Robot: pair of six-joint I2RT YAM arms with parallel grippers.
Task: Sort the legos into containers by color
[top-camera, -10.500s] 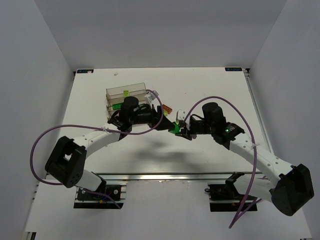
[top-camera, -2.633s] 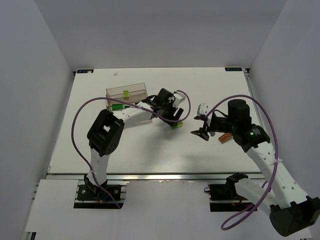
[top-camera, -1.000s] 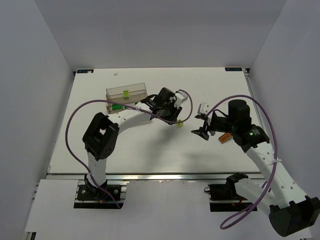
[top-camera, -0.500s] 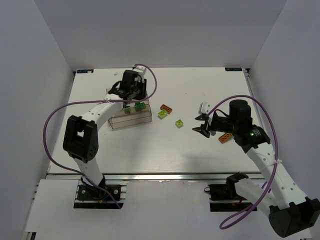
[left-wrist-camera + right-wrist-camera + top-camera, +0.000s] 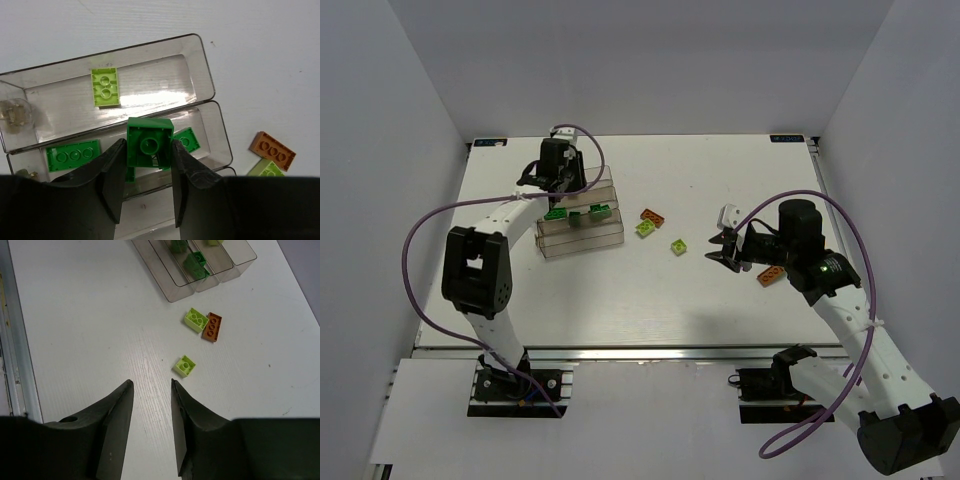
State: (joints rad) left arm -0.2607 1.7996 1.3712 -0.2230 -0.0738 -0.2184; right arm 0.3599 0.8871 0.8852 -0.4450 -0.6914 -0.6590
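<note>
I need to lower my left gripper a little and open it to let go of the dark green brick, because the bin with the other green bricks is right below the gripper's fingers.
My left gripper (image 5: 148, 150) is shut on a dark green brick (image 5: 149, 142), held underside-up above the clear containers (image 5: 207, 85). The back bin holds a lime brick (image 5: 105, 87); the bin in front of it holds a flat green brick (image 5: 73, 155) and another green one (image 5: 187, 138). In the top view my left gripper (image 5: 558, 170) hangs over the containers (image 5: 582, 238). On the table lie an orange brick (image 5: 653, 216), a lime brick (image 5: 645, 229) and a small lime brick (image 5: 678, 245). My right gripper (image 5: 151, 382) stands open and empty, short of the small lime brick (image 5: 184, 365).
A second orange brick (image 5: 770, 276) lies beside my right arm's wrist. White walls close in the table on the left, right and back. A metal rail (image 5: 10, 340) runs along the near table edge.
My left arm has swung from the table's middle back over the containers, carrying the dark green brick. My right arm has risen a little and moved away from the table's middle.
</note>
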